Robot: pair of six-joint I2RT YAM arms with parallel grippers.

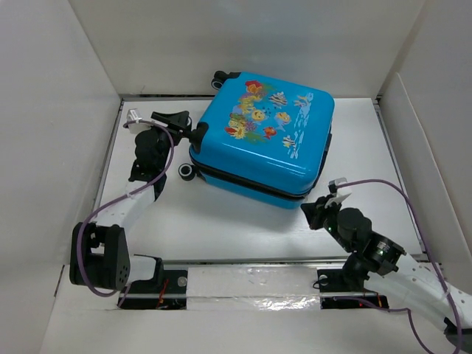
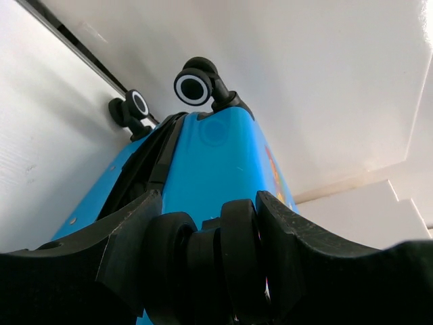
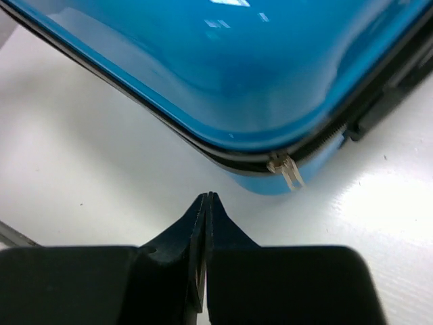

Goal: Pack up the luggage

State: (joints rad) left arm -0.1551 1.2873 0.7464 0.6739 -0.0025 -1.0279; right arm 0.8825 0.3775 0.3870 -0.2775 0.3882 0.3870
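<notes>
My left gripper should next move down a little toward the tabletop and open to let go of the black corner wheel point(image 1: 195, 136) point(image 2: 203, 271), because the wheel is between its closed fingers.
The luggage point(image 1: 265, 144) is a bright-blue hard-shell suitcase with fish and coral print. It lies closed and flat on the white table. My left gripper point(image 1: 181, 118) is shut on one of its black wheels point(image 2: 203, 261) at the left corner; two more wheels point(image 2: 193, 87) show beyond. My right gripper point(image 1: 318, 210) is shut and empty, just off the suitcase's near right corner. In the right wrist view its fingertips point(image 3: 206, 198) point at the corner, where a metal zipper pull point(image 3: 287, 169) hangs from the black zip line.
White walls point(image 1: 66, 110) box the table in on the left, back and right. A grey strip point(image 1: 251, 280) runs along the near edge by the arm bases. Purple cables point(image 1: 169, 158) loop over both arms.
</notes>
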